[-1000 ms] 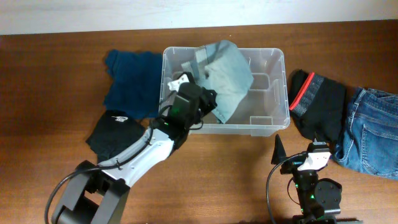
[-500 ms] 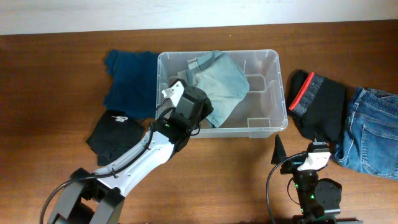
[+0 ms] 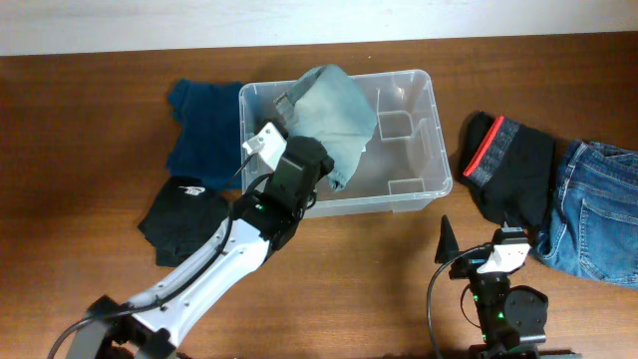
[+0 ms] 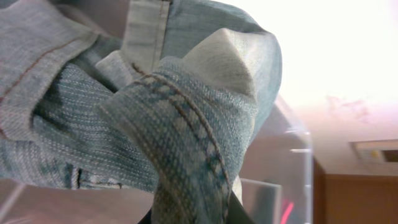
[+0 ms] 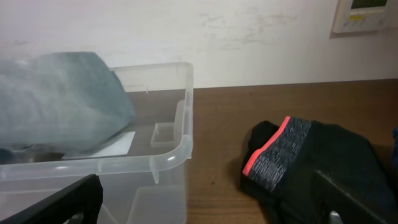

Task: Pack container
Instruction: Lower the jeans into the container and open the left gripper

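My left gripper moves down into the container's half by the dark blue garment next and releases the fold, as the denim already hangs over the open container (image 3: 437, 150).
The clear container (image 3: 437, 150) stands at the middle of the table, its near corner (image 5: 171, 152) showing in the right wrist view. A light-blue denim garment (image 3: 334, 110) hangs bunched over its left half and fills the left wrist view (image 4: 186, 124). My left gripper (image 3: 311, 175) is shut on a fold of this denim, with its dark fingertips (image 4: 239, 214) just visible beside the cloth. My right gripper (image 3: 477, 241) stands open near the table's front edge, right of the container, with nothing between its fingers (image 5: 62, 199).
A dark blue garment (image 3: 204, 125) lies left of the container, with a black garment with a white logo (image 3: 179, 214) in front of it. Black shorts with a red band (image 3: 513, 170) and blue jeans (image 3: 598, 209) lie to the right.
The container has slid to the left. My left gripper has moved left with the denim, which now sits higher over the container's back-left part. The right arm has not moved.
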Robot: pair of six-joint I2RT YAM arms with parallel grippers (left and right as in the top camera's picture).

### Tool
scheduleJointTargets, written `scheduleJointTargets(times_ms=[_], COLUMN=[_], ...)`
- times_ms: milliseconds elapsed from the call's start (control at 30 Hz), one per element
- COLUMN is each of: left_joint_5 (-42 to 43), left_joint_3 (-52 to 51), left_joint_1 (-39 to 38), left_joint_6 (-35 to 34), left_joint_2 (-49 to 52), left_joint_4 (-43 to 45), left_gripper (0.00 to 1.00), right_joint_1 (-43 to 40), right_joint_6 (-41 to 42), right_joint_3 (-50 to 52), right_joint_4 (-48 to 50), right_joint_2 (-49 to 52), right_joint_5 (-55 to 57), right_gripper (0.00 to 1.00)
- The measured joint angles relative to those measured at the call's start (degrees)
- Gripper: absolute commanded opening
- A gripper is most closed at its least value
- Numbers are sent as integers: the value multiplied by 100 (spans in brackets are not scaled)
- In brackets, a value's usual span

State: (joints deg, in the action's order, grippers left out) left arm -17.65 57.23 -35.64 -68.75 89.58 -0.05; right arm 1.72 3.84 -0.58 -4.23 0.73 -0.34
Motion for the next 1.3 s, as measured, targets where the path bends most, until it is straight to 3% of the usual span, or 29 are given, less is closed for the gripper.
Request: scheduleJointTargets(times_ms=[133, 267, 333, 367, 567, 900, 1300], left_joint_5=[-127, -144, -122, -120, -122, -11, 76], left_joint_3=[9, 7, 7, 7, 7, 46, 42], left_joint_1=[-4, -4, -4, -4, -2, -2, -2], left_joint_6=[-186, -448, -509, -529, -656, -522, 732], left_joint_2=[-114, -116, -118, -118, -120, -243, -1294], left_joint_4=[-782, -953, -968, -979, -1054, -1161, -796], left_gripper=[1, 2, 18, 35, 98, 99, 93], right_joint_1=[0, 0, 0, 0, 0, 0, 0], right_joint_6=[-2, -2, 0, 0, -2, 0, -2], right_joint_3=[0, 0, 0, 0, 0, 0, 0], right_joint_4=[0, 0, -2, 0, 0, -2, 0], right_joint_2=[0, 0, 0, 0, 0, 0, 0], right_joint_5=[0, 0, 0, 0, 0, 0, 0], right_gripper=[98, 98, 99, 98, 98, 98, 99])
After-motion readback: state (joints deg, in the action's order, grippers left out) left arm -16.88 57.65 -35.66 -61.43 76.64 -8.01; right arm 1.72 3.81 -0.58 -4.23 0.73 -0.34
